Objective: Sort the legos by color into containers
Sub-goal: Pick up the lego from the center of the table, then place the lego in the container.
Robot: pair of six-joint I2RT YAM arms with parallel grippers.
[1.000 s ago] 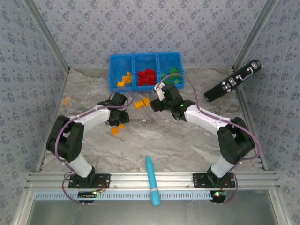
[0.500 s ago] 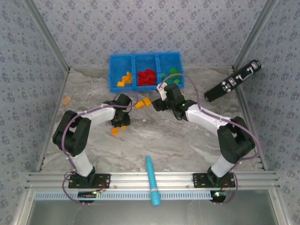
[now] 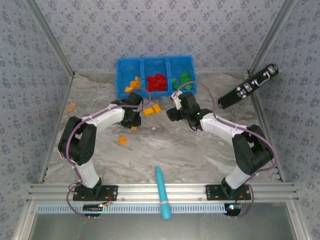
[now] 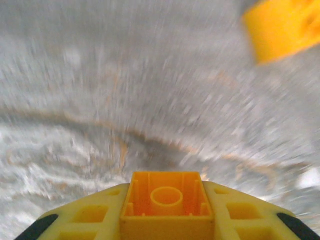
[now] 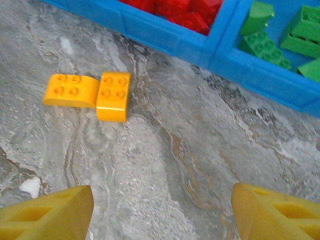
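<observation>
The left gripper needs to lift the orange-yellow lego outward over the section of orange legos, which lies outward of this gripper, and let go of it there among its own color.
My left gripper is shut on an orange-yellow lego, its hollow underside facing the wrist camera; from above the left gripper sits just in front of the blue bin. Two orange-yellow legos lie side by side on the table, ahead and left of my open, empty right gripper. From above, that pair lies between the two grippers, with the right gripper beside it. The bin holds orange, red and green legos in separate compartments.
One orange lego lies on the table in front of the left gripper and another near the left wall. A teal pen lies at the near edge. A long black device leans at the right wall.
My left gripper has shut on an orange lego and carried it away from me toward the bin. My right gripper has drawn back to the right, off the orange pair.
</observation>
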